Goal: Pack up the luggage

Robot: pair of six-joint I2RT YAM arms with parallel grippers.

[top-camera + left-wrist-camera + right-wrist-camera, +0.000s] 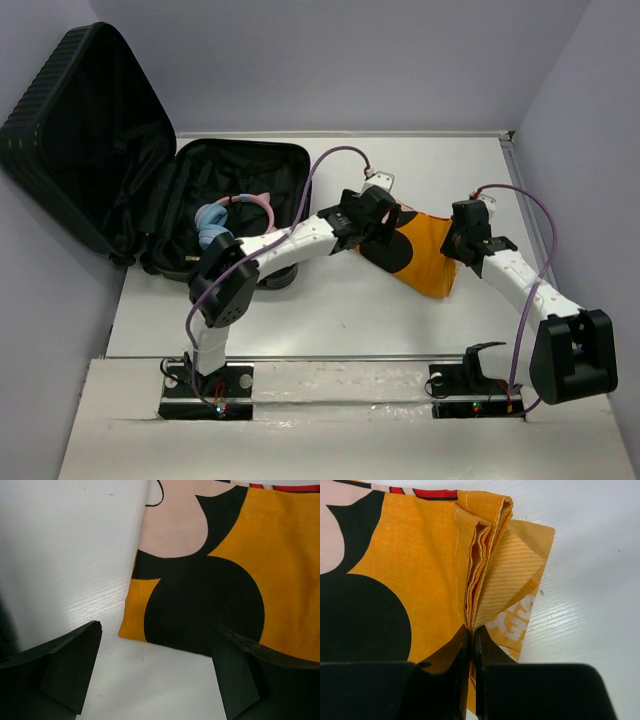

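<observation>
I will move my open left gripper outward and down onto the cloth's suitcase-side edge where pink meets black (pixel 140 555), because its spread fingers still stop short of that edge.
The black ribbed suitcase (pixel 110 130) lies open at the back left, its lid leaning on the wall, with blue-and-pink headphones (pixel 228 215) in its lined tray. The folded orange cloth with black and pink shapes (pixel 425 250) lies on the white table right of centre. My right gripper (pixel 462 243) is shut on the cloth's folded right edge (pixel 472 600). My left gripper (pixel 372 222) is open just over the cloth's left edge; in the left wrist view the cloth (pixel 215 580) lies beyond the spread fingers (pixel 70 665), with bare table between them.
White table (pixel 330 310) with a raised rail along the back and right edges. Grey walls close in on three sides. The left arm's elbow (pixel 225 285) sits by the suitcase's near corner. Cables loop above both wrists.
</observation>
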